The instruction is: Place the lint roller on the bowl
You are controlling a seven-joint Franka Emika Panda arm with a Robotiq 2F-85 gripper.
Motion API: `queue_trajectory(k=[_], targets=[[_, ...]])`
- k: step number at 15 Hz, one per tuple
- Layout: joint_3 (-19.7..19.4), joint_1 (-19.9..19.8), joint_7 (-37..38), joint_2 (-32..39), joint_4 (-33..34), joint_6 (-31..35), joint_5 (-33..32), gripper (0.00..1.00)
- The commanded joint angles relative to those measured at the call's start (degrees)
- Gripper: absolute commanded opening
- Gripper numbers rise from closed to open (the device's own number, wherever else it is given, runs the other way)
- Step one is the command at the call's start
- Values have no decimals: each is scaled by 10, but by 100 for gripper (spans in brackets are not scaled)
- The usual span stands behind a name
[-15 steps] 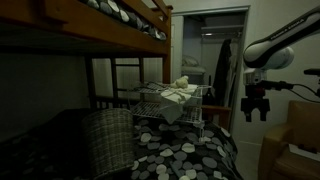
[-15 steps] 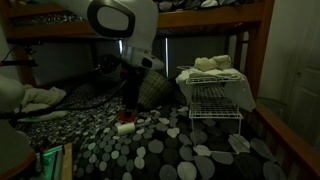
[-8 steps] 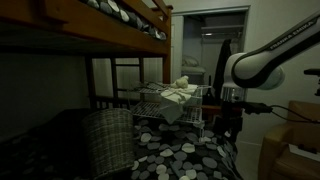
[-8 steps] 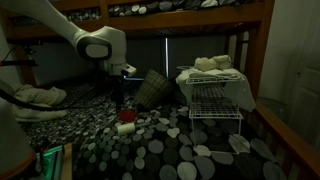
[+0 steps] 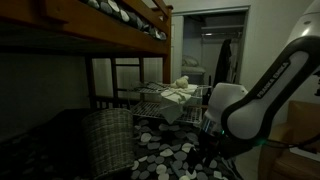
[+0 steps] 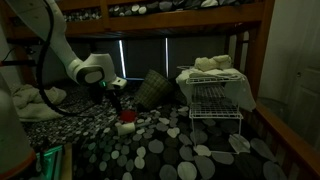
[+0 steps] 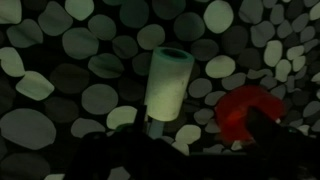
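Observation:
The gripper should next move down and away from the bowl, from above the gap between handle and bowl (image 6: 129,117) onto the handle end of the roller.
A white lint roller (image 7: 168,83) lies on the dark bedspread with pale round spots, its handle (image 7: 154,126) pointing toward my gripper. A red bowl (image 7: 243,113) sits just to its right. In an exterior view the roller (image 6: 125,129) and the bowl (image 6: 129,117) lie close together on the bed. My gripper (image 7: 195,135) hangs low over them, open and empty. Its dark fingers stand either side of the gap between handle and bowl. It also shows in both exterior views (image 6: 116,101) (image 5: 200,150), just above the bedspread.
A white wire rack (image 6: 212,95) (image 5: 168,103) with folded cloths stands on the bed. A woven basket (image 6: 150,88) (image 5: 105,140) leans beside it. The wooden upper bunk (image 6: 170,18) runs overhead. A tan armchair stands beside the bed.
My arm has come down from high above the bed to just over the lint roller and the bowl. The roller and bowl have not moved.

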Motion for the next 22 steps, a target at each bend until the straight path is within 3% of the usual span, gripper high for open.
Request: queue_trajectory(k=[1, 4, 8, 10, 12, 13, 14, 17, 19, 22], targets=[[-26, -9, 28, 132, 0, 106, -30, 100], [-2, -57, -8, 215, 33, 148, 25, 100], [73, -144, 6, 285, 81, 173, -7, 100], [88, -161, 7, 303, 96, 167, -18, 100], [75, -150, 8, 317, 100, 160, -26, 100], [68, -146, 8, 322, 101, 159, -29, 75], [56, -138, 8, 324, 97, 159, -33, 73], [61, -156, 4, 314, 95, 157, -43, 50], [107, -211, -2, 273, 89, 152, -45, 37], [219, -333, -8, 219, 86, 123, -34, 35]])
